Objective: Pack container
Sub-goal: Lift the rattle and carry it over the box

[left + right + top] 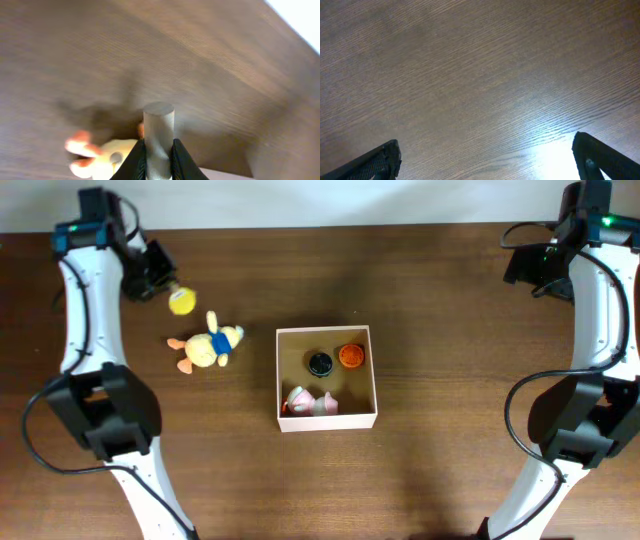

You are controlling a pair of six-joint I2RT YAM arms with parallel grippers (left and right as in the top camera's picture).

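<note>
My left gripper will carry the yellow-headed toy right in the overhead view, lower it to the bare container bottom below and release it.
The container (330, 421), a square white-walled box with a tan inside, sits mid-table and holds a black round piece (320, 363), an orange piece (350, 356) and a pink-and-white toy (310, 402). At the far left my left gripper (166, 287) hangs above the table, shut on the grey stem of a yellow-headed toy (182, 302). The left wrist view shows that grey stem (159, 131) clamped between the black fingers of the left gripper (159, 152). My right gripper (525, 265) is open at the far right, and in its wrist view the right gripper (485, 157) has only bare wood under it.
A yellow plush duck (205, 347) with orange feet and a blue patch lies on the table left of the container. It appears blurred as the duck (97, 155) below the left fingers. Both arms reach in from the near edge.
</note>
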